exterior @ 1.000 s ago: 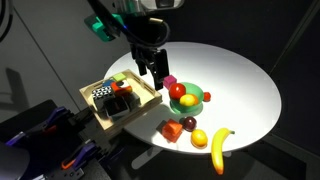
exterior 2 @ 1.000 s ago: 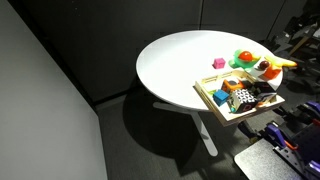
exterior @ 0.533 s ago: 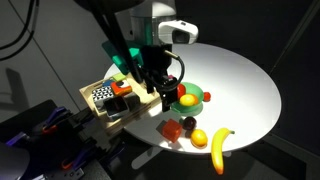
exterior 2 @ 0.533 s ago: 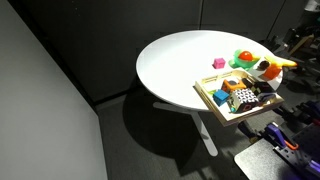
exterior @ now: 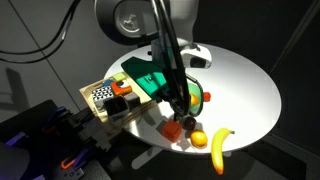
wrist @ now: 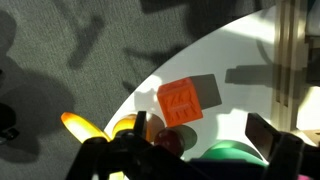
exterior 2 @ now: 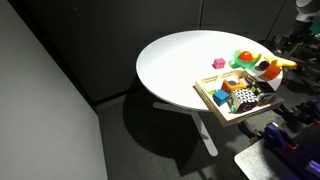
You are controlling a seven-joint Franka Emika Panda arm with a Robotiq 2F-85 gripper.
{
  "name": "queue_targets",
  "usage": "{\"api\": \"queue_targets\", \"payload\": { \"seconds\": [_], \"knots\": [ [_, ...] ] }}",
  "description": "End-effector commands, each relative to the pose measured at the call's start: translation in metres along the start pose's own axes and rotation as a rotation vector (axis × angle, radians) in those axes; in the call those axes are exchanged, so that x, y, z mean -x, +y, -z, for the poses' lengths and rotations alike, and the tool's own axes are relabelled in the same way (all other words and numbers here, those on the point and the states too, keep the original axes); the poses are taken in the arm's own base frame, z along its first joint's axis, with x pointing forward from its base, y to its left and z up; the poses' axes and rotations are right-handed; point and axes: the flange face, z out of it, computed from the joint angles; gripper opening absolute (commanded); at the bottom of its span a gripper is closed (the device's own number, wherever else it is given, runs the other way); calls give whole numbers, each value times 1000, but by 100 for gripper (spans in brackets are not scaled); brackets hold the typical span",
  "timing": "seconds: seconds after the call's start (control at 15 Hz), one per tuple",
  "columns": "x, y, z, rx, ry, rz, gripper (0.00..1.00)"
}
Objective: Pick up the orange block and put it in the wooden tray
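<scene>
I should lower my gripper over the orange block (wrist: pixel 180 102) with a finger on each side of it, since the block lies roughly in the middle between my open fingers.
The orange block (exterior: pixel 172 130) sits near the table's front edge, beside a round red fruit (exterior: pixel 189 123). In the wrist view the block (wrist: pixel 180 102) lies on the white table just beyond my fingertips, roughly centred between them. My gripper (exterior: pixel 183 108) hangs a little above the block, open and empty; in the wrist view the gripper (wrist: pixel 200 132) shows both dark fingers (wrist: pixel 262 136) spread wide. The wooden tray (exterior: pixel 100 112) stands at the table's edge with several toys in it. It also shows in an exterior view (exterior 2: pixel 205 92).
A green bowl (exterior: pixel 192 99) sits behind the gripper, partly hidden by the arm. An orange (exterior: pixel 199 138) and a banana (exterior: pixel 219 148) lie beside the block. A pink cube (exterior 2: pixel 218 63) sits farther in on the white table (exterior: pixel 240 80).
The arm has swung from over the tray and bowl towards the table's front and lowered over the orange block. The gripper stays open. The objects have not moved.
</scene>
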Motion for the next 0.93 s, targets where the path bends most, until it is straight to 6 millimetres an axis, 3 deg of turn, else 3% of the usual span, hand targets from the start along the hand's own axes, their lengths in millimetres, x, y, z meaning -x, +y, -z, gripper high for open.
{"api": "queue_targets", "payload": {
  "seconds": [0.0,0.87],
  "knots": [
    [-16,8,-8,-17,37,53,100],
    [-24,6,-75,19,85,155,100]
  ]
}}
